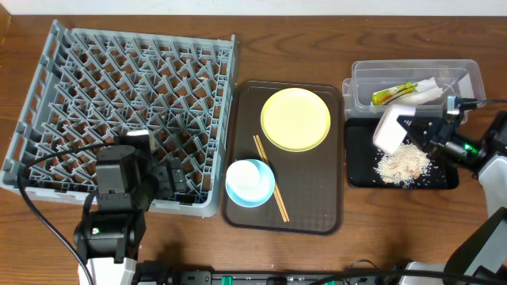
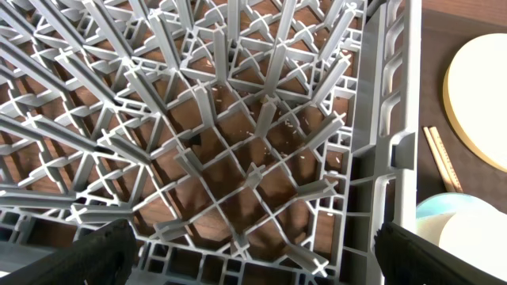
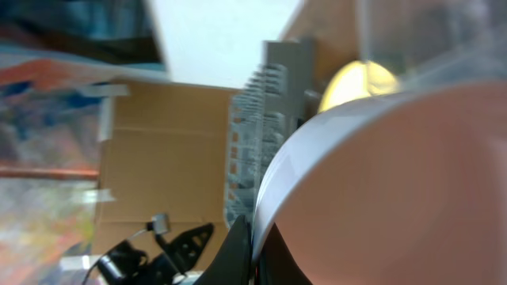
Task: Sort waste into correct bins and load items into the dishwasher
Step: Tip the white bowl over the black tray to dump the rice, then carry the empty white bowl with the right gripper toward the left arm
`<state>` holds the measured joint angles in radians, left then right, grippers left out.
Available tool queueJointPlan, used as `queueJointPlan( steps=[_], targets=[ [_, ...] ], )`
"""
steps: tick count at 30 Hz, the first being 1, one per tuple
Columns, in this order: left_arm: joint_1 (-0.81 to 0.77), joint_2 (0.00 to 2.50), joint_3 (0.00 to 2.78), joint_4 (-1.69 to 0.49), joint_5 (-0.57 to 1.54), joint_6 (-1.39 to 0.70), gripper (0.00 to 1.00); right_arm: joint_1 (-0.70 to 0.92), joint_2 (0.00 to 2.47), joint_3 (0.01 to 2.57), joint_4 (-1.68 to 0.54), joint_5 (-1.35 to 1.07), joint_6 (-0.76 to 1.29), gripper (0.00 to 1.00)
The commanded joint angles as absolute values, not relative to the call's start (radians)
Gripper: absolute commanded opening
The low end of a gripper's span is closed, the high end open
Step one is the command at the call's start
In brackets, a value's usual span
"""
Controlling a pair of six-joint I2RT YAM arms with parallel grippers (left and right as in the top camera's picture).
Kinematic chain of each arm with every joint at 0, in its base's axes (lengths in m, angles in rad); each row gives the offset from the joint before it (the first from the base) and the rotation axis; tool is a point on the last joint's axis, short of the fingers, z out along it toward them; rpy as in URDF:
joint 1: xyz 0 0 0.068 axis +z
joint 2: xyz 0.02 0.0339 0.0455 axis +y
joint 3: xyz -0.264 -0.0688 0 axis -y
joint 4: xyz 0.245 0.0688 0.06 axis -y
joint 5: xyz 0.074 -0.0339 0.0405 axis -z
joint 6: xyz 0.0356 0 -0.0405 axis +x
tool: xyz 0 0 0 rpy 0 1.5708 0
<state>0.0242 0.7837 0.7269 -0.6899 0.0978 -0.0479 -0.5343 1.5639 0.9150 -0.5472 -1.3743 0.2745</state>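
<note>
Next, my right gripper needs to carry the bowl to the bare yellow plate (image 1: 295, 119) (image 3: 356, 82) to its left in the overhead view, turn the bowl upright, lower and release.
My right gripper (image 1: 412, 131) is shut on the rim of the white bowl (image 1: 390, 128) and holds it tipped on its side over the black tray (image 1: 360, 162), above the heap of beige crumbs (image 1: 402, 164). In the right wrist view the bowl (image 3: 380, 182) fills the lower right of the frame, its rim pinched between my fingers (image 3: 253, 245). The clear tub (image 1: 467, 75) holds the yellow-green wrapper (image 1: 392, 93) and white paper (image 1: 428, 91). My left gripper (image 1: 170, 178) is open and empty over the grey dish rack's (image 1: 119, 95) front right corner (image 2: 253, 261). The yellow plate (image 1: 295, 119), light-blue bowl (image 1: 250, 182) and chopsticks (image 1: 271, 188) lie on the brown tray.
The brown serving tray (image 1: 317, 206) sits between the rack and the bins. In the left wrist view the rack wall (image 2: 388, 142) stands beside the plate (image 2: 475, 95), chopsticks (image 2: 444, 158) and blue bowl (image 2: 459, 229). Cables run along the table's front left.
</note>
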Motion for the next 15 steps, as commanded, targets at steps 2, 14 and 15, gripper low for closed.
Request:
queueJointPlan(
  steps=[2,14,15],
  targets=[
    [0.021,0.783,0.748,-0.692,0.096,-0.041,0.99,-0.487,1.557,0.920,-0.665,-1.056,0.204,0.01],
    [0.021,0.783,0.748,-0.688,0.096,-0.041,0.99,-0.171,1.399,1.096,-0.804,-0.908,-0.110,0.01],
    [0.021,0.783,0.748,-0.688,0.096,-0.041,0.99,-0.130,1.391,1.119,-0.799,-0.839,-0.110,0.01]
  ],
)
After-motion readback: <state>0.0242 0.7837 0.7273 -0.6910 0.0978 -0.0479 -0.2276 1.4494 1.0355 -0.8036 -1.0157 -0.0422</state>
